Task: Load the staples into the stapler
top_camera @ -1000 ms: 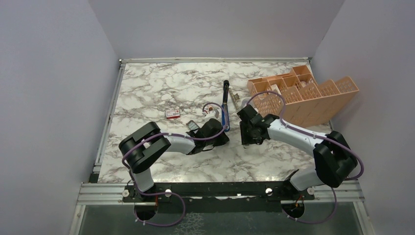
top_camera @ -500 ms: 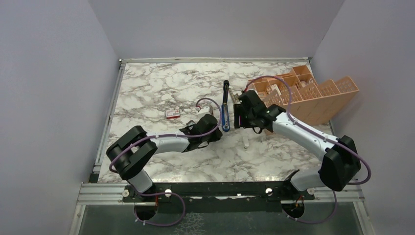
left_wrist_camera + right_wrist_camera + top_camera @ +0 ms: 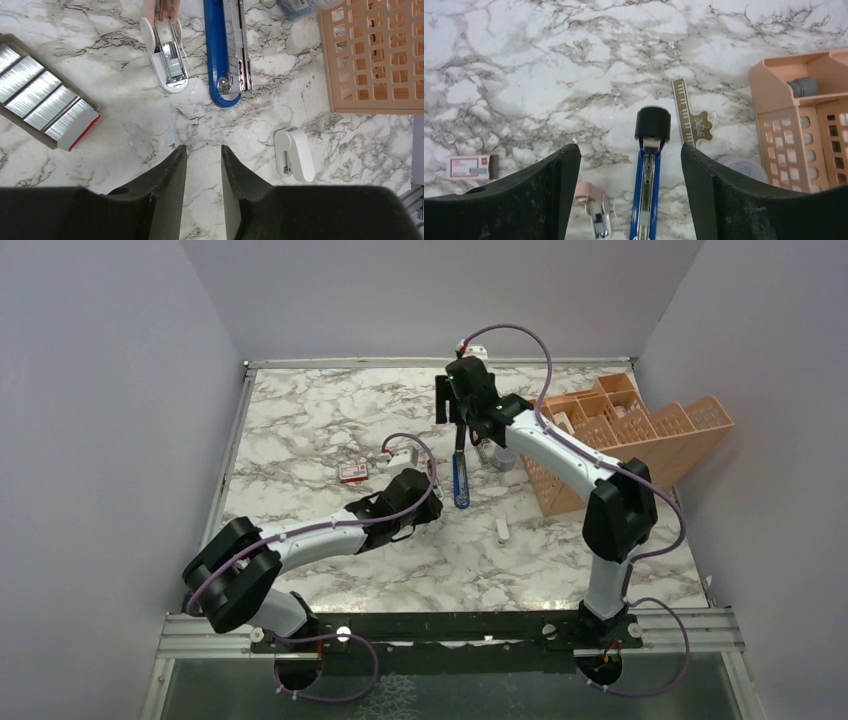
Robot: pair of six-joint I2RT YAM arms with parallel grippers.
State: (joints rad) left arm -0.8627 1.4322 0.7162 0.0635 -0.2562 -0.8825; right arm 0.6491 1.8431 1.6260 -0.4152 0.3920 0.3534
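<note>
The stapler's black far end (image 3: 653,124) sits below my right gripper, to its right in the wrist view, so I need to lower, shift and close around it.
The blue stapler (image 3: 460,468) lies lengthwise on the marble, opened out so its metal channel (image 3: 235,45) shows. The staples (image 3: 37,97) are silvery strips in a dark tray with a red end, at the left of the left wrist view. The red-and-white box (image 3: 352,472) lies apart to the left. My left gripper (image 3: 204,150) hovers just short of the stapler's rounded near end, open by a narrow gap with only marble between the fingers. My right gripper (image 3: 630,150) stands wide open over the stapler's black far end (image 3: 653,124), touching nothing.
An orange divided organizer (image 3: 625,430) fills the back right. A small pink-and-white stapler (image 3: 167,55) lies left of the blue one. A small white piece (image 3: 295,154) sits to the right. A brass ruler-shaped strip (image 3: 691,117) lies beside the black end.
My right arm swung from the table's middle up to the stapler's far end and opened wide. My left arm drew back a little to the left and its jaws parted slightly.
</note>
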